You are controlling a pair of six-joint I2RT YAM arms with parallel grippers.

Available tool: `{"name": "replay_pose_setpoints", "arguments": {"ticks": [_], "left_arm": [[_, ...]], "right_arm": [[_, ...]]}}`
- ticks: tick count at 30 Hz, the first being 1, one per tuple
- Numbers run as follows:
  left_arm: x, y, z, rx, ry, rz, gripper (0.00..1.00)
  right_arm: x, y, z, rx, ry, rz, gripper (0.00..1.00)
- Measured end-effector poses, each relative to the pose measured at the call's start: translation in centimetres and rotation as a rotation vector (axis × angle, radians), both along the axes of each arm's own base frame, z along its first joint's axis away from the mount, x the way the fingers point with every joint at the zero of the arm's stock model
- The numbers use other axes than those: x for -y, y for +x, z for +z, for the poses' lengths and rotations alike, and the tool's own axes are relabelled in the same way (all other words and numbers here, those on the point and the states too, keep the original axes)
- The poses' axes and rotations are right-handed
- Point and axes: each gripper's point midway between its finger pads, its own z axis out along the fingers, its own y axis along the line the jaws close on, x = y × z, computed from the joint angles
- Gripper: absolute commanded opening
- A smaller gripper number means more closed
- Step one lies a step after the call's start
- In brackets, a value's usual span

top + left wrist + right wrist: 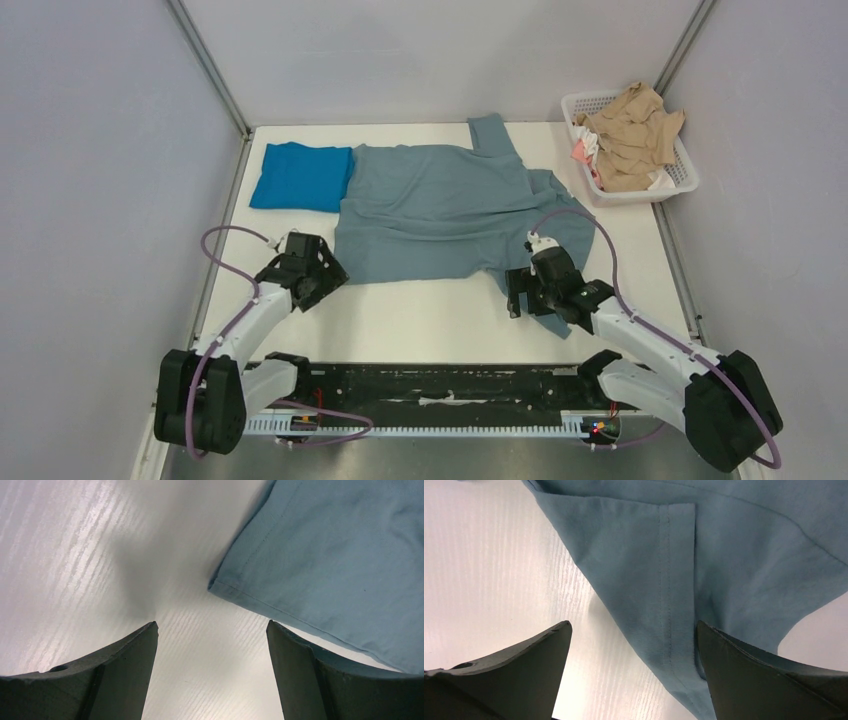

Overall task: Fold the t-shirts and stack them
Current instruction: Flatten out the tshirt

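I will next move my left gripper down and slightly outward to close on the grey shirt's near corner (348,281) (218,586), because that corner is just past its open fingers.
A large slate grey-blue t-shirt (450,205) lies spread and rumpled across the middle of the white table (430,320). A folded cobalt blue t-shirt (300,177) rests at its left, the grey one's edge touching it. My left gripper (318,285) hovers open at the grey shirt's near-left corner (220,586), with only bare table between its fingers (125,670). My right gripper (522,292) is open over the shirt's near-right part, where a hemmed flap (664,630) lies between its fingers (744,675) without being pinched.
A white lattice basket (683,180) holding beige and pink clothes stands at the back right corner. Grey walls enclose the table on the left, back and right. Purple cables loop beside both arms.
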Motion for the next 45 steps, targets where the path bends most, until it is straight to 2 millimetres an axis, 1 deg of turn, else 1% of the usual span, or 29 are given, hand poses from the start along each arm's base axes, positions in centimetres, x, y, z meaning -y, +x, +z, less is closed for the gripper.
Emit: {"name": "replay_pose_setpoints", "arguments": {"ticks": [3,6,8,10,12,15,17,19,22,26,28,31,33,36,38,41,44,45], "left_arm": [[-0.6,-0.1,0.0,0.002,0.0,0.026,0.86],[-0.8,0.0,0.0,0.004,-0.004,0.035,0.86],[-0.8,0.0,0.0,0.005,-0.004,0.036,0.86],[-0.8,0.0,0.0,0.005,-0.005,0.037,0.87],[-0.9,0.0,0.1,0.007,-0.007,0.038,0.87],[-0.7,0.1,0.1,0.01,-0.015,0.036,0.87],[-0.6,0.2,0.2,0.011,-0.023,0.031,0.87],[-0.4,0.2,0.2,0.014,-0.028,0.028,0.87],[-0.4,0.3,0.2,0.018,-0.033,0.026,0.87],[-0.1,0.3,0.2,0.014,-0.044,0.019,0.87],[-0.1,0.3,0.2,0.013,-0.045,0.018,0.87],[-0.1,0.3,0.1,0.012,-0.045,0.019,0.87],[-0.1,0.3,0.1,0.009,-0.045,0.02,0.86],[-0.2,0.2,-0.1,0.002,-0.044,0.022,0.84],[-0.2,0.2,-0.2,-0.003,-0.044,0.022,0.83],[-0.1,0.2,-0.7,-0.023,-0.045,0.019,0.8],[0.1,0.6,-0.9,-0.024,-0.049,0.017,0.73],[0.1,0.7,-1.0,-0.023,-0.051,0.017,0.7]], "right_arm": [[0.2,-0.3,-0.6,-0.023,-0.016,0.007,0.98],[0.0,-0.4,-0.7,-0.027,-0.014,0.021,0.98],[-0.4,-0.7,-0.8,-0.036,0.002,0.045,0.98],[-1.4,-1.4,-0.9,-0.057,0.046,0.102,0.98],[-2.7,-2.4,-0.8,-0.078,0.097,0.187,0.98],[-5.6,-4.4,-0.1,-0.094,0.189,0.348,0.98],[-7.1,-5.9,0.1,-0.099,0.205,0.455,0.98],[-8.1,-7.7,0.0,-0.105,0.184,0.56,0.98],[-8.7,-10.1,-0.7,-0.118,0.121,0.684,0.98],[-9.3,-12.0,-1.0,-0.106,0.048,0.803,0.98],[-9.4,-12.7,-0.9,-0.102,0.027,0.84,0.98],[-9.5,-12.6,-0.3,-0.072,0.025,0.847,0.98],[-9.8,-12.2,0.8,-0.021,0.047,0.838,0.98],[-10.0,-10.9,2.9,0.075,0.074,0.779,0.98],[-9.5,-9.7,3.9,0.117,0.063,0.697,0.98],[-8.2,-8.7,3.9,0.124,0.018,0.578,0.98],[-6.6,-8.5,3.0,0.085,-0.035,0.473,0.99],[-6.1,-8.5,2.7,0.07,-0.049,0.441,0.99]]}}
